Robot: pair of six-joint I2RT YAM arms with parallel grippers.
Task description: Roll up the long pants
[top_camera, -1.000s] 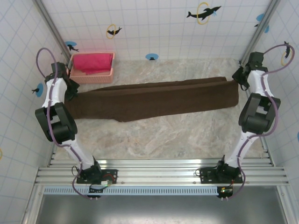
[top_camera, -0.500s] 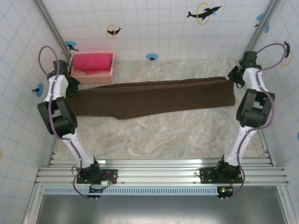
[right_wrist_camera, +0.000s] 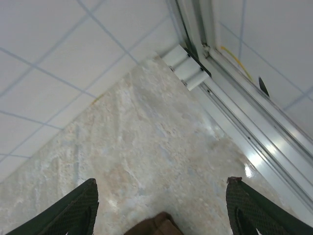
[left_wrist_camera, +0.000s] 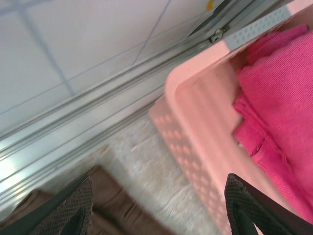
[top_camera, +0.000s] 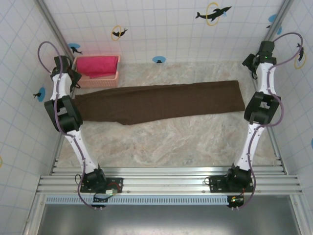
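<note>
The far corner of the hem (top_camera: 236, 86) (right_wrist_camera: 163, 224) is next, so my right gripper should move back and down onto it.
The long pants (top_camera: 161, 103) lie flat as a dark brown strip across the table, from left to right. My left gripper (top_camera: 68, 73) hangs open above their left end, beside the pink basket; in the left wrist view the left gripper (left_wrist_camera: 157, 178) has nothing between its fingers, and the pants (left_wrist_camera: 112, 205) show low down. My right gripper (top_camera: 250, 63) is raised near the back right corner, beyond the pants' right end. In the right wrist view the right gripper (right_wrist_camera: 162, 181) stands open over bare table, a brown corner of the pants (right_wrist_camera: 156, 225) just below it.
A pink basket (top_camera: 96, 78) with a bright pink cloth (top_camera: 98, 64) stands at the back left, close to my left gripper; its wall (left_wrist_camera: 195, 122) and the pink cloth (left_wrist_camera: 279, 98) appear in the left wrist view. Metal frame rails (right_wrist_camera: 244, 112) and tiled walls border the table.
Both grippers have opened and let go of the pants' ends, then moved back toward the rear wall. The pants have settled flat, stretched out lengthwise.
</note>
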